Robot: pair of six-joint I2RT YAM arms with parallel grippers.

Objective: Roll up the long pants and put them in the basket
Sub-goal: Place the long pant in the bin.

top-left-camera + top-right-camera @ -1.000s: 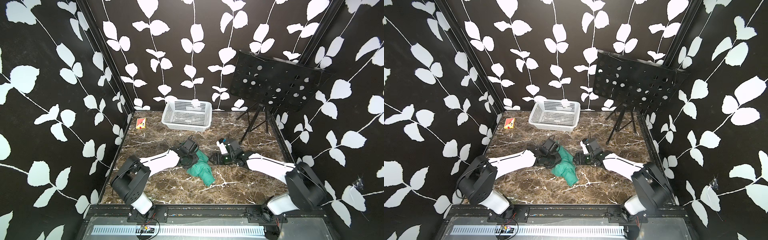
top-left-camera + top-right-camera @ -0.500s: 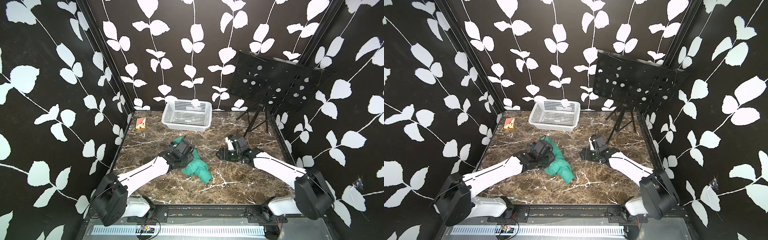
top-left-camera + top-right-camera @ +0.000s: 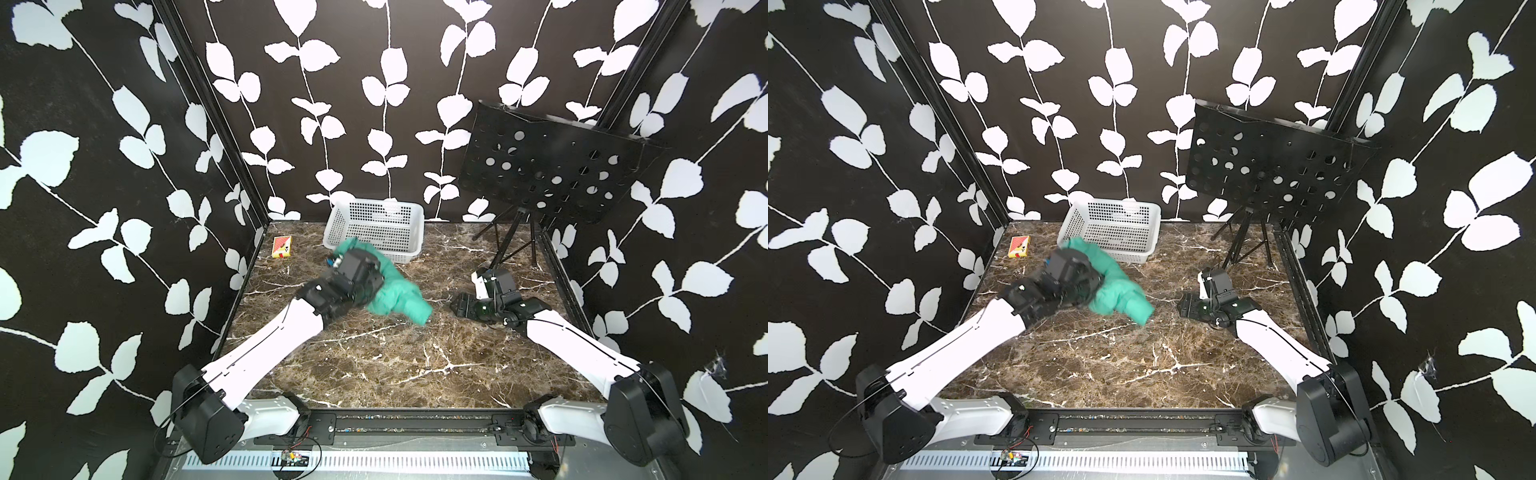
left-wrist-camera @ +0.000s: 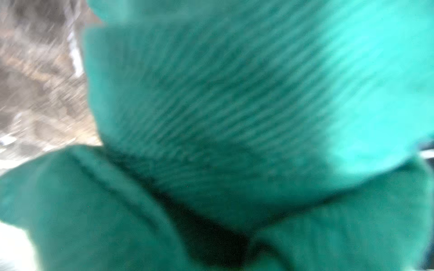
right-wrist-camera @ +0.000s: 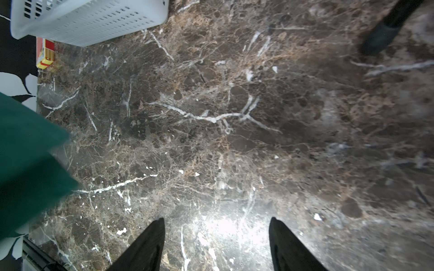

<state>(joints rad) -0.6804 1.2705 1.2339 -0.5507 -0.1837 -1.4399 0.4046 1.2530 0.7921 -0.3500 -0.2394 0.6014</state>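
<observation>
I need to raise my left gripper outward over the basket's near rim next, then lower the roll onto the basket's bottom and let go, because the basket is empty.
The long pants (image 3: 397, 293) (image 3: 1121, 291) are a bunched teal-green roll hanging just in front of the white basket, one end drooping toward the table. My left gripper (image 3: 368, 282) (image 3: 1084, 278) is buried in the roll and shut on it; its fingers are hidden by cloth. Blurred teal fabric (image 4: 234, 117) fills the left wrist view. My right gripper (image 3: 459, 305) (image 3: 1185, 307) hovers low over bare marble to the right of the roll, apart from it. Its jaws (image 5: 216, 220) stand open and empty, with an edge of the pants (image 5: 23, 152) showing at the side.
A white perforated basket (image 3: 386, 237) (image 3: 1113, 226) (image 5: 89, 21) stands at the back centre. A small red and yellow box (image 3: 281, 246) (image 3: 1019, 246) (image 5: 45, 55) lies at the back left. A black perforated music stand (image 3: 552, 174) on a tripod (image 3: 515, 243) occupies the back right.
My left arm has carried the pants roll from the table's middle up and back toward the basket. My right gripper has drawn away to the right, its jaws slightly wider.
</observation>
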